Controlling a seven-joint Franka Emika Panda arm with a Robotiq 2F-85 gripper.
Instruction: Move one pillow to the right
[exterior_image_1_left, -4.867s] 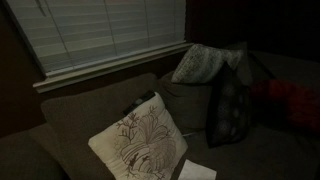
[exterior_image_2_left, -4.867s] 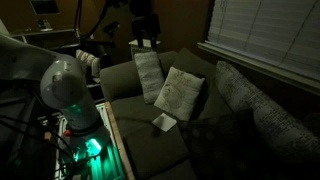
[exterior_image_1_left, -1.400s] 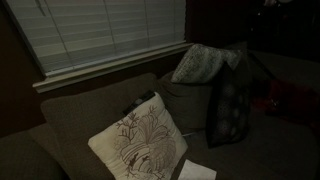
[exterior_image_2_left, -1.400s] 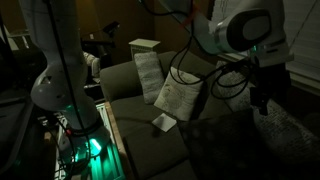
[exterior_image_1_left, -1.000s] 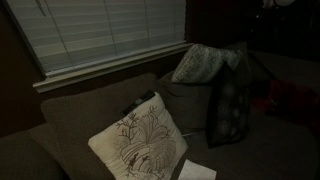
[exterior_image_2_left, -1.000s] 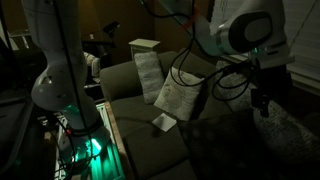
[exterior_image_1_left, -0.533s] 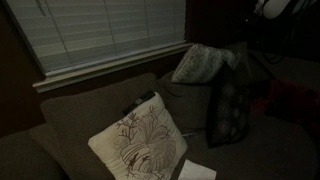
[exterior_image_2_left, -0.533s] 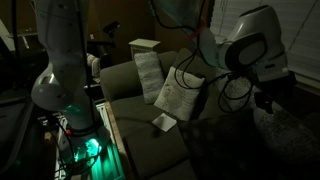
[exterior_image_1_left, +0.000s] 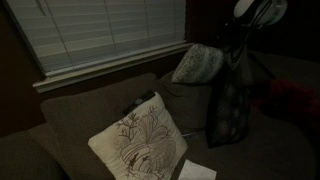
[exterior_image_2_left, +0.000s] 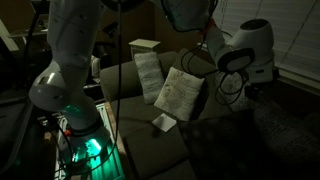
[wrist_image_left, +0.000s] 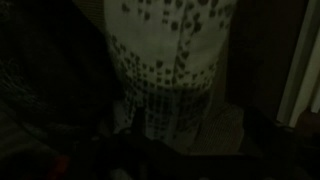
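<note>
I should move my gripper down onto the upper part of the speckled pillow (exterior_image_1_left: 200, 62) (wrist_image_left: 172, 105), because its dotted surface below is in line with the gap between the dark fingers.
The light grey-white speckled pillow (exterior_image_1_left: 200, 62) leans on the sofa back at the far end, next to the dark pillow (exterior_image_1_left: 230, 105). In the wrist view it fills the upper middle as a pale dotted and latticed surface (wrist_image_left: 170, 50). The robot arm (exterior_image_1_left: 258, 12) hangs above and just right of it. In an exterior view the wrist (exterior_image_2_left: 245, 55) is low over the sofa back, and the gripper (exterior_image_2_left: 252, 90) below it is dark. The fingers do not show clearly in any view. Nothing is seen held.
A cream pillow with a branch print (exterior_image_1_left: 135, 140) (exterior_image_2_left: 180, 92) stands mid-sofa, with a white paper (exterior_image_2_left: 165, 122) on the seat before it. Another pale striped pillow (exterior_image_2_left: 148, 72) stands by the sofa arm. Window blinds (exterior_image_1_left: 100, 35) run behind the sofa. The robot base (exterior_image_2_left: 75, 110) stands beside it.
The arm has swung in and come lower over the sofa's far end, closer to the grey-white pillow. No pillow has moved.
</note>
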